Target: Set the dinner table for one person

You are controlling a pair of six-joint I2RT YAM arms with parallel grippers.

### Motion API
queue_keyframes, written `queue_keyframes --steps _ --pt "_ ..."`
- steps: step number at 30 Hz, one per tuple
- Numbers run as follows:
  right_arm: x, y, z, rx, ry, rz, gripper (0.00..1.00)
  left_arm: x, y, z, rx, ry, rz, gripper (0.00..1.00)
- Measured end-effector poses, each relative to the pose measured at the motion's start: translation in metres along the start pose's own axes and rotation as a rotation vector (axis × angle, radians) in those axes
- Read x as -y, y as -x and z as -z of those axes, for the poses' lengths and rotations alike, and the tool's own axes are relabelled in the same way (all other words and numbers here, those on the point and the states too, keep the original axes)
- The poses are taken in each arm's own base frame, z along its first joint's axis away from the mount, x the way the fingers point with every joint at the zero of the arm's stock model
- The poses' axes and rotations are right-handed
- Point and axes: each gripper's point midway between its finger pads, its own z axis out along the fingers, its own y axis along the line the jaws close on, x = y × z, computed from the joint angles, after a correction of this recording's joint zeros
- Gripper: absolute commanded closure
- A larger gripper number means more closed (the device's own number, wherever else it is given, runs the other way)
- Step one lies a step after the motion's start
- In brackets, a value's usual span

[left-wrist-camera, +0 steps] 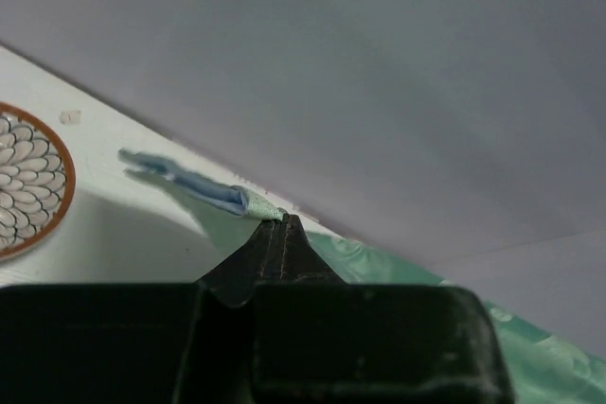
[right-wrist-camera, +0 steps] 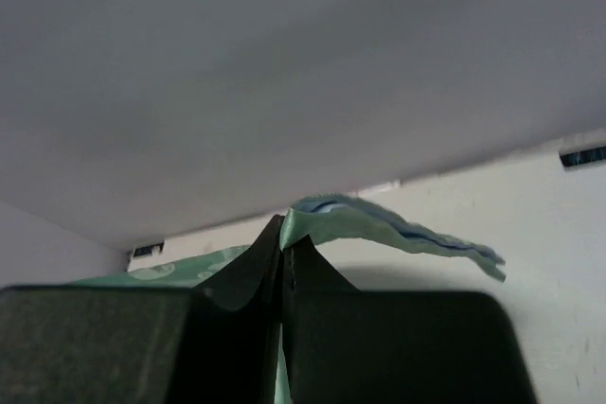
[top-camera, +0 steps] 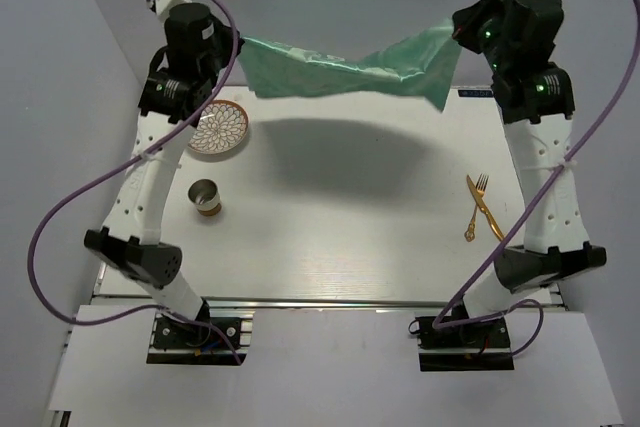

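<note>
The middle of the table is bare, so my left gripper will next sweep back and down and let go of the mat's corner on the clear tabletop beside the metal cup.
A green patterned cloth mat (top-camera: 340, 69) hangs stretched in the air over the far part of the white dinner table (top-camera: 340, 217). My left gripper (top-camera: 238, 43) is shut on the mat's left corner (left-wrist-camera: 260, 205). My right gripper (top-camera: 458, 32) is shut on its right corner (right-wrist-camera: 327, 224), which droops past the fingers. A patterned plate (top-camera: 219, 130) lies at the far left and also shows in the left wrist view (left-wrist-camera: 28, 182). A metal cup (top-camera: 205, 197) stands in front of the plate. A gold fork and knife (top-camera: 481, 209) lie at the right.
Grey walls close in the back and both sides. A silver metal rail (top-camera: 330, 299) runs along the table's near edge by the arm bases. The mat's shadow (top-camera: 340, 147) falls on the middle of the tabletop.
</note>
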Motion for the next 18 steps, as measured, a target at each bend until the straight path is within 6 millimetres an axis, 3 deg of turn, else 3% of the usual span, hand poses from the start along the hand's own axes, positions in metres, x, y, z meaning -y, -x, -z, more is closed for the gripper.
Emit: queue_keyframes --steps 2,5,8,11,12,13,14,15,16,18 --pt "0.009 0.004 0.007 0.023 0.018 0.014 1.0 -0.006 0.007 0.01 0.034 -0.039 -0.004 1.0" --pt "0.035 -0.031 0.026 -0.006 0.022 0.035 1.0 -0.029 -0.008 0.033 0.041 -0.082 -0.015 1.0" --pt "0.076 -0.105 0.05 -0.092 -0.005 0.041 1.0 -0.063 -0.045 0.051 0.006 -0.099 -0.016 1.0" --pt "0.126 -0.194 0.072 -0.23 -0.076 0.032 1.0 -0.122 -0.112 0.064 -0.094 -0.059 0.019 1.0" --pt "0.144 -0.223 0.081 -0.269 -0.106 0.024 1.0 -0.147 -0.142 0.068 -0.143 -0.027 0.027 0.92" --pt "0.159 -0.249 0.092 -0.311 -0.137 0.014 0.9 -0.171 -0.168 0.076 -0.193 0.01 0.036 0.78" --pt "0.175 -0.274 0.107 -0.345 -0.17 0.002 0.67 -0.199 -0.199 0.086 -0.258 0.057 0.043 0.6" --pt "0.185 -0.29 0.121 -0.36 -0.19 -0.021 0.25 -0.224 -0.223 0.098 -0.315 0.099 0.043 0.02" --pt "0.192 -0.302 0.133 -0.36 -0.206 -0.042 0.11 -0.248 -0.247 0.114 -0.377 0.145 0.054 0.02" --pt "0.201 -0.316 0.157 -0.34 -0.213 -0.072 0.11 -0.277 -0.27 0.146 -0.451 0.202 0.068 0.02"
